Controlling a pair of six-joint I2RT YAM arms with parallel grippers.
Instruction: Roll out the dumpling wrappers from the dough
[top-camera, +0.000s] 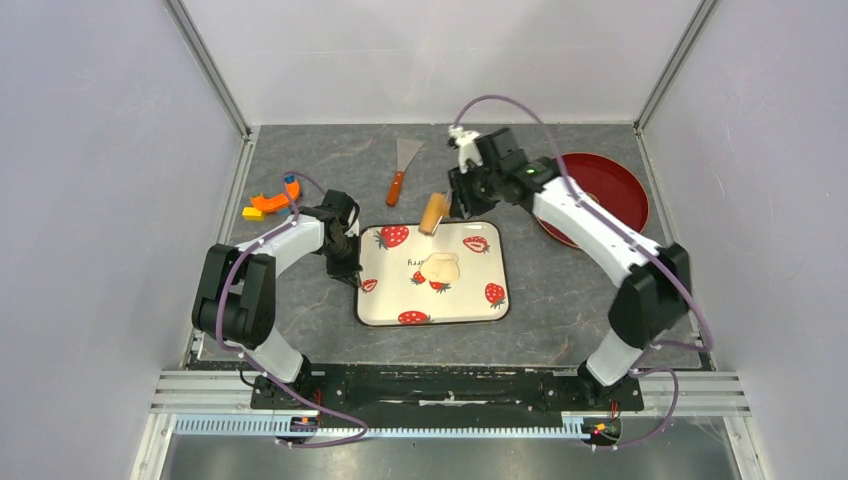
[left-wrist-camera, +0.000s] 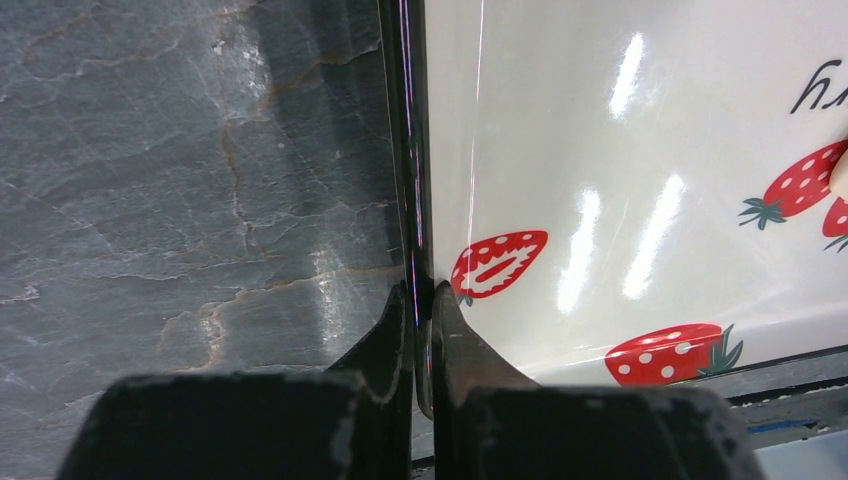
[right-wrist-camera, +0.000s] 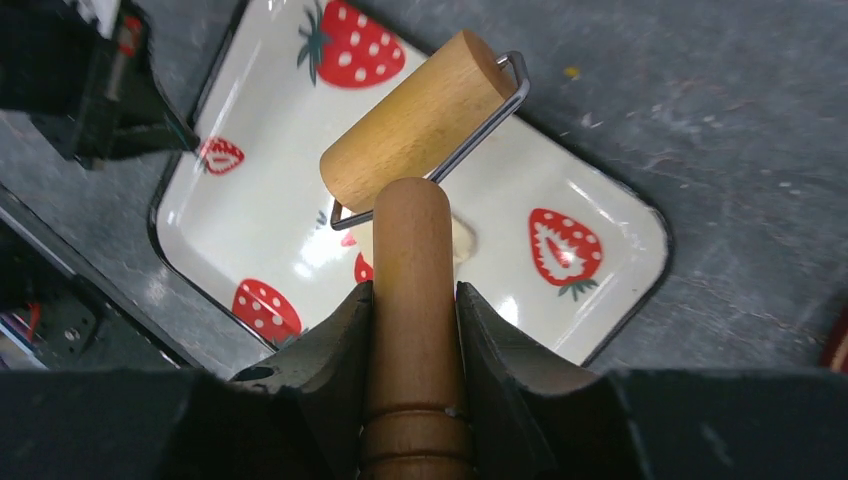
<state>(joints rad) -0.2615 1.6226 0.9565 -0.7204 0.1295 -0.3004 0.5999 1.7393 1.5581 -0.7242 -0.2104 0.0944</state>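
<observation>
My right gripper will next carry the roller outward past the tray's far edge, then down onto bare grey mat (top-camera: 446, 176) (right-wrist-camera: 625, 62) between the scraper and the red plate.
The dough (top-camera: 440, 268) lies as one pale, partly flattened piece in the middle of the strawberry-print tray (top-camera: 480, 305). No separate dumpling wrappers show in any view. My right gripper (top-camera: 453, 200) is shut on the brown handle (right-wrist-camera: 412, 250) of the wooden roller (right-wrist-camera: 420, 120). The roller's cylinder (top-camera: 434, 212) sits over the tray's far edge, just beyond the dough (right-wrist-camera: 463, 241). My left gripper (left-wrist-camera: 422, 300) is shut on the tray's dark left rim (left-wrist-camera: 408, 150), one finger outside and one inside. In the top view, the left gripper (top-camera: 350, 270) is at the tray's left side.
A scraper with a brown handle (top-camera: 402, 170) lies on the grey mat behind the tray. A red plate (top-camera: 605, 185) sits at the back right, partly under the right arm. Orange and yellow pieces (top-camera: 268, 205) lie at the back left. White walls enclose the table.
</observation>
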